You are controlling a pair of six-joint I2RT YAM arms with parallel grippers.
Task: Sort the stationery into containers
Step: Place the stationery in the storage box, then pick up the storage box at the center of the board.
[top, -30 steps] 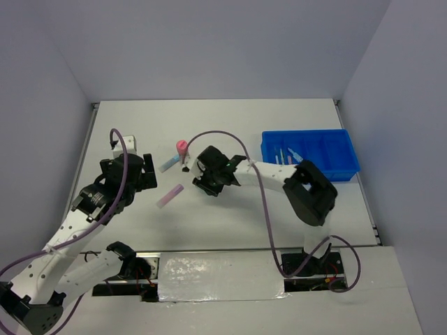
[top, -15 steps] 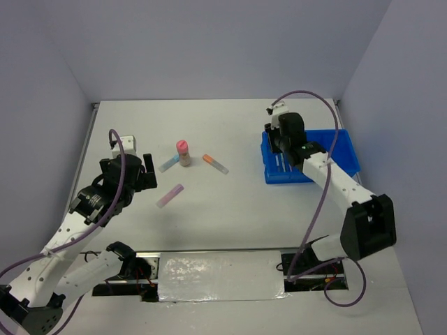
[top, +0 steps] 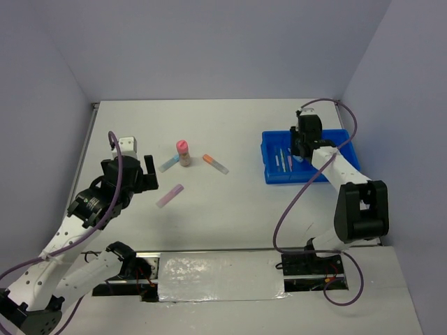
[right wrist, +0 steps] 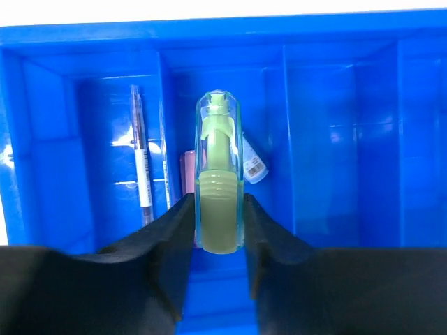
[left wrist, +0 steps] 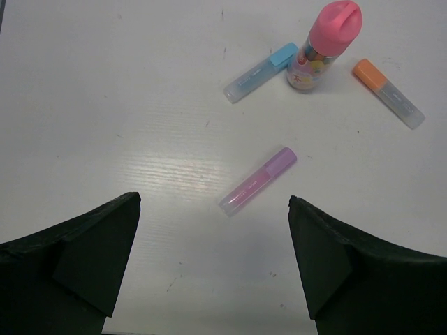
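My left gripper moves outward past the lilac stick to the upright bottle next, then goes down around its pink cap (top: 182,146) (left wrist: 336,27).
My right gripper (right wrist: 218,230) is shut on a green stick (right wrist: 218,188) with a clear cap and holds it over the blue tray (right wrist: 335,42), above a compartment holding a pink stick (right wrist: 186,171) and a pale blue one (right wrist: 254,166). A grey pen (right wrist: 142,167) lies in the compartment to the left. In the top view the right gripper (top: 302,148) hangs over the tray (top: 342,166). My left gripper (left wrist: 213,272) is open and empty, just short of a lilac stick (left wrist: 257,181). Beyond lie a blue stick (left wrist: 260,63), a pink-capped bottle (left wrist: 323,43) and an orange stick (left wrist: 388,93).
The lilac stick (top: 170,195), blue stick (top: 167,163), bottle (top: 183,152) and orange stick (top: 215,163) lie left of the table's middle. Walls close in on three sides. A purple cable (top: 293,202) loops from the right arm.
My right arm has swung from the table's middle to the blue tray, carrying the green stick, uncovering the orange stick. My left gripper has barely moved.
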